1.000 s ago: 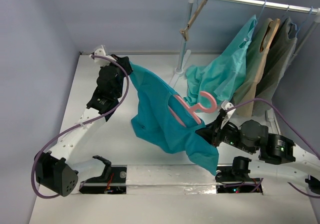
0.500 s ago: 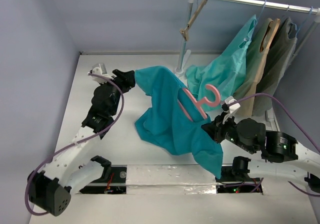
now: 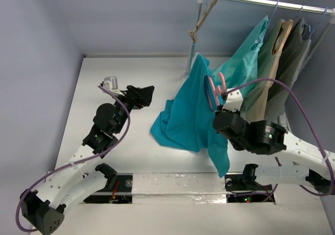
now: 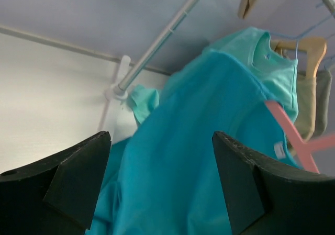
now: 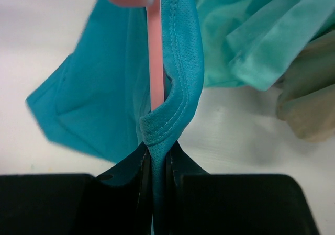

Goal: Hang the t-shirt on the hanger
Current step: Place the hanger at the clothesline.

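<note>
My right gripper rises outward next and releases the pink hanger on the rack bar's bare part, since that part lies above and outward of the gripper.
The teal-blue t-shirt hangs in the air from the pink hanger, and its lower edge trails on the white table. My right gripper is shut on the shirt's collar hem together with the hanger's thin bar, holding both up beside the rack. In the right wrist view the right gripper pinches the fabric flat. My left gripper stands open to the left of the shirt, apart from it. In the left wrist view the left gripper has nothing between its fingers, and the t-shirt and hanger lie beyond.
A clothes rack stands at the back right, with an upright pole and a rail. On it hang a mint-green garment, a tan one and an olive one. A wooden hanger dangles by the pole.
My left gripper opened, let go of the t-shirt and drew back toward the near side of the table. The right arm carried hanger and shirt up toward the rack, so the shirt now hangs lengthwise.
</note>
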